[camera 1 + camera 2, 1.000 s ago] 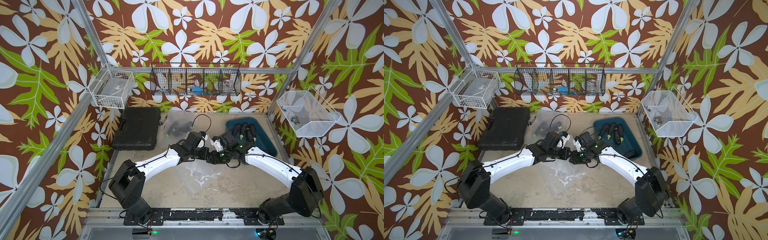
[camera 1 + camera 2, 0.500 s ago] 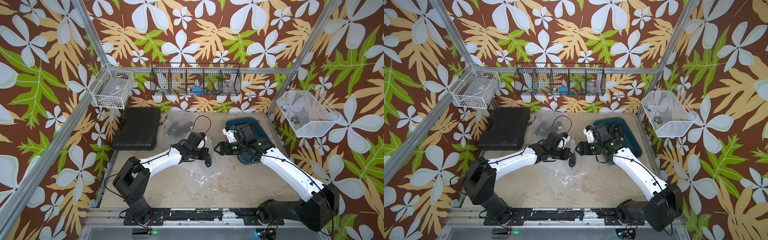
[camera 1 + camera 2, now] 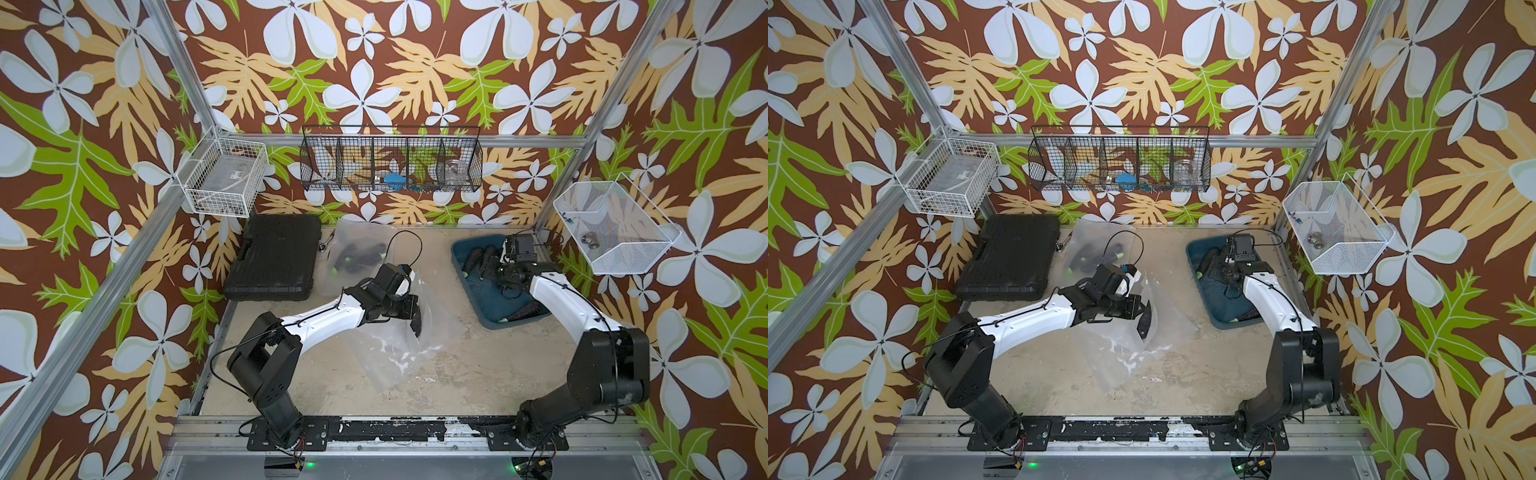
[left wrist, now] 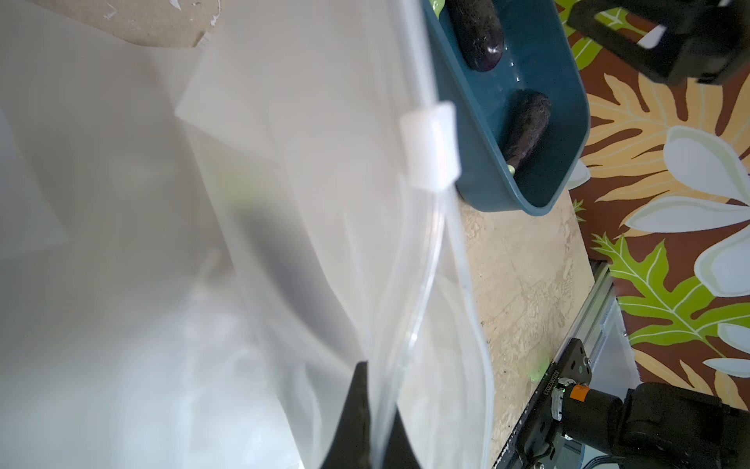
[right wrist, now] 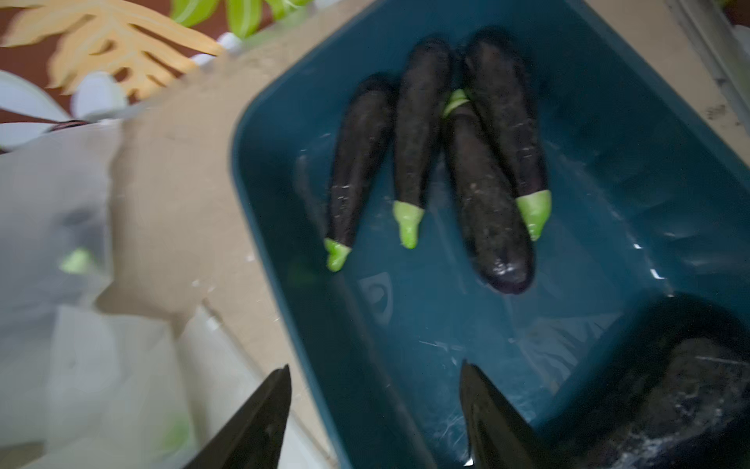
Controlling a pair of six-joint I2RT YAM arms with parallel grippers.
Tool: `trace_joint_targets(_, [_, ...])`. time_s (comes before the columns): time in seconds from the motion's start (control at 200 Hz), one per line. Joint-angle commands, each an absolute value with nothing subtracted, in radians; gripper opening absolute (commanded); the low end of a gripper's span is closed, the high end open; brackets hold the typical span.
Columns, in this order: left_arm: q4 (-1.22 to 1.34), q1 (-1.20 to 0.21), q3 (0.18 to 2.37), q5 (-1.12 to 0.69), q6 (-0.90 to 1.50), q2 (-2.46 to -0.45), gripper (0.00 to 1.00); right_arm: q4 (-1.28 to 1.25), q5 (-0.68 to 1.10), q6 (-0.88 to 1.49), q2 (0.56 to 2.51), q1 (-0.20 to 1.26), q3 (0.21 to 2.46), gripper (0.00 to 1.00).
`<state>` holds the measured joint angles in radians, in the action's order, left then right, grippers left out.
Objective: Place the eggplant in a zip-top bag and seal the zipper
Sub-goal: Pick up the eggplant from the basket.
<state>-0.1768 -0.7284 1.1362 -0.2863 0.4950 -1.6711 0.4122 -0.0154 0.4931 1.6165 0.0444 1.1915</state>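
My open right gripper will next go down around the blunt eggplant end [image 5: 505, 264] below it in the blue bin, as that end sticks out past the green caps.
The clear zip-top bag [image 3: 395, 353] lies crumpled mid-table in both top views, one edge lifted. My left gripper [image 3: 417, 320] is shut on that lifted rim, and the wrist view shows its jaws [image 4: 375, 406] pinching the plastic beside the zipper track. The white slider [image 4: 430, 146] sits farther along the track, and the mouth gapes. Several dark purple eggplants [image 5: 487, 203] with green caps lie in the blue bin [image 3: 461, 270]. My right gripper [image 5: 375, 406] hangs open over the bin's middle and back part [image 3: 494, 270], holding nothing. One more eggplant [image 5: 690, 385] lies close by its fingers.
A second clear bag [image 3: 357, 253] with eggplants inside lies at the back. Left of it is a black case [image 3: 272, 262]. Wire baskets hang on the left frame [image 3: 222, 176], the back wall [image 3: 390, 164] and the right frame [image 3: 611, 228].
My right gripper left the bag's mouth beside the left gripper, opened, and swung right and back over the blue bin. The left gripper kept its hold and barely moved.
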Motion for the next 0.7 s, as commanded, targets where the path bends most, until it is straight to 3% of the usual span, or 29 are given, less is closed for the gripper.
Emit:
trace_joint_targets(0.0, [-0.176,-0.73,1.132,-0.293,0.476,-1.663,0.0,0.375,-0.194,0.471,1.679,0.036,1.192,0.69])
trace_joint_targets(0.54, [-0.187,-0.73,1.119,-0.29,0.442,-1.663,0.0,0.289,-0.262,0.351,1.908,-0.003,1.254,0.65])
trace_joint_targets(0.696, [-0.186,-0.73,1.119,-0.292,0.437,-1.667,0.0,0.263,-0.255,0.331,1.923,-0.003,1.245,0.6])
